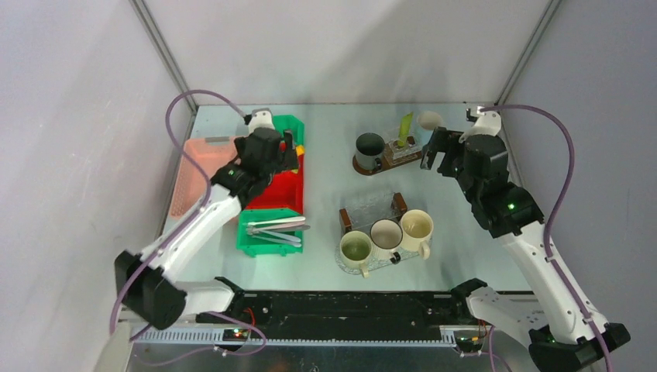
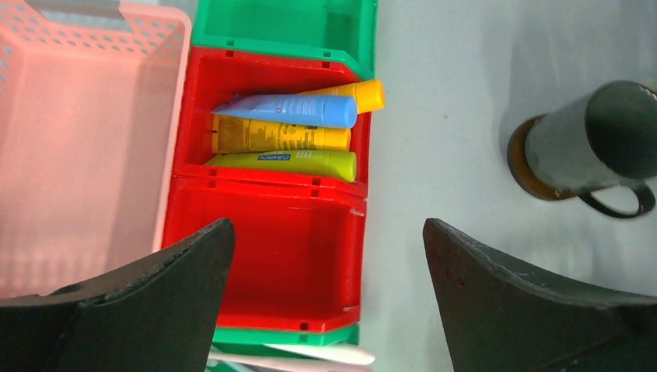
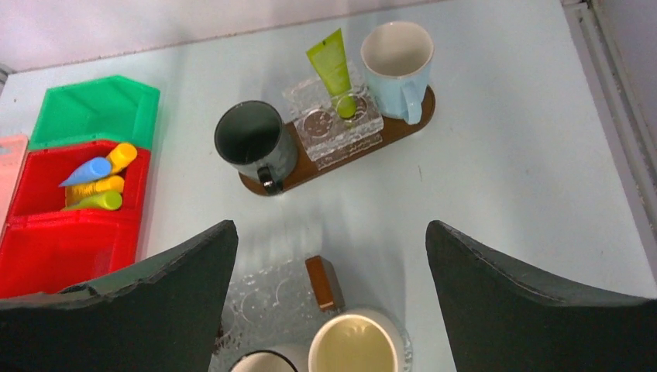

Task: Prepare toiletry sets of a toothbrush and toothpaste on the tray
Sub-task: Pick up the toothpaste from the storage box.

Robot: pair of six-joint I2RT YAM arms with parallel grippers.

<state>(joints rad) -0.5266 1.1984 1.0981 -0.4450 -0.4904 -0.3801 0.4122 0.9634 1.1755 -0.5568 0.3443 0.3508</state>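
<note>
My left gripper lowers outward to the blue tube below next and turns to straddle its cap end (image 2: 328, 111), since the tube rests atop the other tubes.
Toothpaste tubes in blue (image 2: 290, 110), orange (image 2: 364, 94), yellow (image 2: 279, 138) and green-yellow (image 2: 287, 163) lie in the far red bin (image 2: 194, 101). My left gripper (image 2: 327, 232) hangs open above the empty near red bin (image 2: 271, 256). A green tube (image 3: 333, 66) stands upright in a clear holder (image 3: 337, 128) on the brown tray (image 3: 310, 172), between a dark mug (image 3: 252, 139) and a pale blue mug (image 3: 397, 58). My right gripper (image 3: 329, 232) is open and empty, just to the right of that tray. Pale toothbrushes (image 1: 275, 227) lie in the green bin (image 1: 252, 246).
A clear glass tray (image 1: 370, 203) with brown handles holds three mugs (image 1: 385, 232) at centre front. A pink basket (image 1: 203, 167) stands left of the bins, and another green bin (image 1: 288, 124) sits behind the red ones. Enclosure walls close in on both sides.
</note>
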